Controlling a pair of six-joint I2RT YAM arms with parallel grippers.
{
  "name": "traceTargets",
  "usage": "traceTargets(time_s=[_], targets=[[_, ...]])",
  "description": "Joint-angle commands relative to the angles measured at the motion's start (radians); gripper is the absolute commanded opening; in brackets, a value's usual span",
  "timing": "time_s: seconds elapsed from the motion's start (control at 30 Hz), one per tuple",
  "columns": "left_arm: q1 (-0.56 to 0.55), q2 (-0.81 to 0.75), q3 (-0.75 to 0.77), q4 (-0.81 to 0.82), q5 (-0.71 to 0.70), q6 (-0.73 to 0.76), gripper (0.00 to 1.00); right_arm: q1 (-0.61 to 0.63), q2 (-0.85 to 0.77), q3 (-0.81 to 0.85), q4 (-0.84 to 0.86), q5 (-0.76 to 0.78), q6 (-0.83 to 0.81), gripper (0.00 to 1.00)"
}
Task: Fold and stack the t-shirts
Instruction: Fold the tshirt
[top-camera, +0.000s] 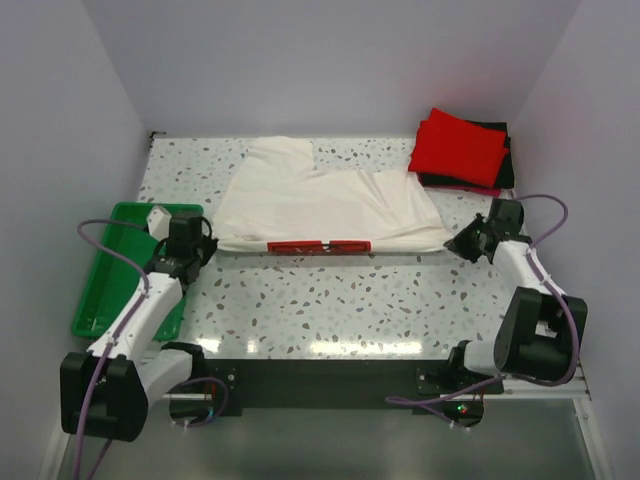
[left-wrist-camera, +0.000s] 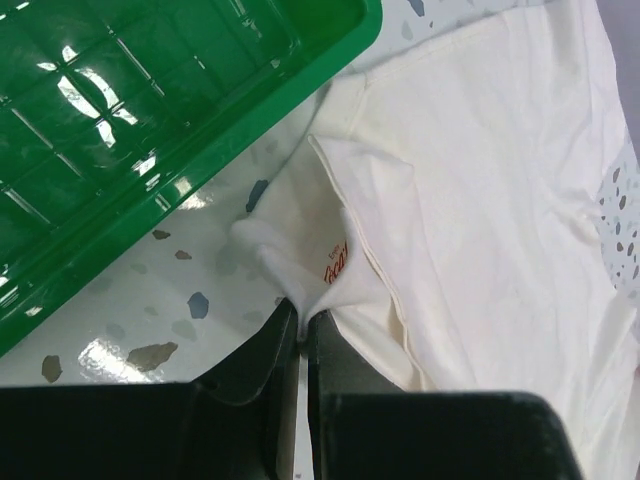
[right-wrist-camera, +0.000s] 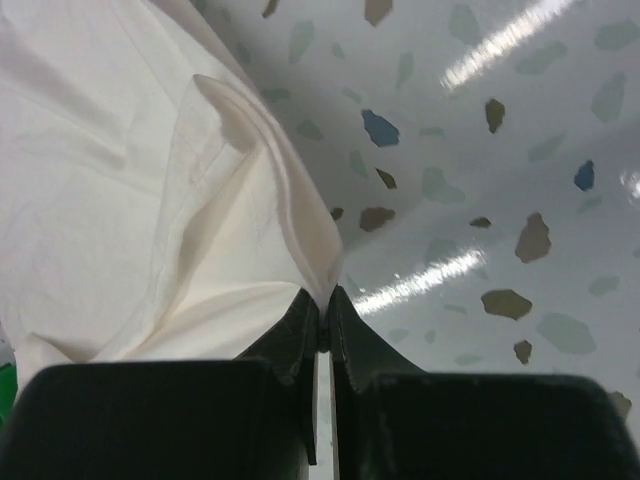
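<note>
The cloth there is rumpled, so I next pull the pinched corner back over the bare speckled tabletop behind my right gripper and release.
The cream-white t-shirt (top-camera: 320, 205) lies spread across the middle of the table, its red-striped edge (top-camera: 318, 246) along the near side. My left gripper (top-camera: 205, 243) is shut on its near left corner (left-wrist-camera: 300, 270), where a bit of red print shows. My right gripper (top-camera: 455, 243) is shut on its near right corner (right-wrist-camera: 318, 270). The folded red t-shirt (top-camera: 458, 148) lies on the folded black one (top-camera: 500, 170) at the back right.
The green plastic tray (top-camera: 125, 265) stands at the left edge, close beside my left gripper (left-wrist-camera: 300, 318); it also fills the upper left of the left wrist view (left-wrist-camera: 150, 110). Speckled tabletop (top-camera: 340, 300) lies in front of the shirt.
</note>
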Motion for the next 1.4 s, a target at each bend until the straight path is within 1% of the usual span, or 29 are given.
traceTargets(time_s=[0.0, 0.1, 0.13, 0.37, 0.5, 0.53, 0.57, 0.6, 0.63, 0.67, 0.73, 0.77, 0.87, 0.9, 0.93, 1.0, 1.13, 1.23, 1.27, 1.33, 1.37], targets=[[0.003, -0.090, -0.045, -0.066, -0.040, 0.015, 0.00, -0.038, -0.087, -0.048, -0.096, 0.007, -0.046, 0.00], [0.003, -0.159, -0.088, -0.109, -0.026, 0.006, 0.00, -0.058, -0.137, -0.085, -0.157, 0.022, -0.060, 0.00], [0.003, -0.181, -0.101, -0.134, -0.023, -0.002, 0.00, -0.068, -0.175, -0.102, -0.192, 0.029, -0.066, 0.00], [0.002, -0.406, -0.233, -0.227, 0.023, -0.045, 0.00, -0.104, -0.339, -0.162, -0.329, 0.050, -0.091, 0.00], [-0.017, -0.475, -0.270, -0.273, 0.040, -0.085, 0.00, -0.107, -0.433, -0.199, -0.407, 0.050, -0.067, 0.01], [-0.029, -0.488, -0.278, -0.281, 0.044, -0.097, 0.04, -0.107, -0.462, -0.209, -0.411, 0.061, -0.059, 0.06], [-0.029, -0.489, -0.279, -0.286, 0.058, -0.106, 0.12, -0.107, -0.474, -0.217, -0.411, 0.075, -0.045, 0.11], [-0.031, -0.488, -0.279, -0.292, 0.063, -0.109, 0.21, -0.107, -0.479, -0.214, -0.420, 0.081, -0.042, 0.17], [-0.032, -0.483, -0.276, -0.293, 0.064, -0.106, 0.41, -0.107, -0.480, -0.208, -0.424, 0.073, -0.046, 0.27], [-0.032, -0.469, -0.261, -0.296, 0.064, -0.103, 0.50, -0.107, -0.477, -0.200, -0.429, 0.075, -0.053, 0.32], [-0.032, -0.454, -0.237, -0.296, 0.064, -0.073, 0.64, -0.107, -0.463, -0.173, -0.441, 0.075, -0.062, 0.40], [-0.032, -0.440, -0.206, -0.296, 0.058, -0.056, 0.66, -0.107, -0.456, -0.159, -0.446, 0.064, -0.091, 0.42], [-0.032, -0.436, -0.174, -0.257, 0.075, 0.013, 0.67, -0.107, -0.450, -0.122, -0.411, 0.009, -0.154, 0.52], [-0.032, -0.434, -0.171, -0.214, 0.084, 0.051, 0.67, -0.107, -0.468, -0.119, -0.365, -0.057, -0.166, 0.54], [-0.032, -0.417, -0.154, -0.208, 0.086, 0.065, 0.67, -0.105, -0.479, -0.122, -0.342, -0.082, -0.172, 0.58], [-0.032, -0.394, -0.137, -0.195, 0.086, 0.104, 0.67, -0.096, -0.509, -0.118, -0.306, -0.091, -0.171, 0.59], [-0.032, -0.366, -0.100, -0.188, 0.075, 0.137, 0.66, -0.041, -0.520, -0.101, -0.277, -0.045, -0.168, 0.60], [-0.034, -0.362, -0.114, -0.160, 0.081, 0.148, 0.64, 0.043, -0.534, -0.105, -0.268, 0.004, -0.152, 0.60], [-0.035, -0.354, -0.120, -0.131, 0.092, 0.148, 0.64, 0.097, -0.542, -0.122, -0.248, 0.016, -0.139, 0.60], [-0.038, -0.322, -0.149, -0.103, 0.104, 0.142, 0.62, 0.160, -0.558, -0.145, -0.214, 0.026, -0.108, 0.60], [-0.041, -0.310, -0.160, -0.077, 0.116, 0.131, 0.62, 0.224, -0.562, -0.166, -0.178, 0.033, -0.068, 0.60]])
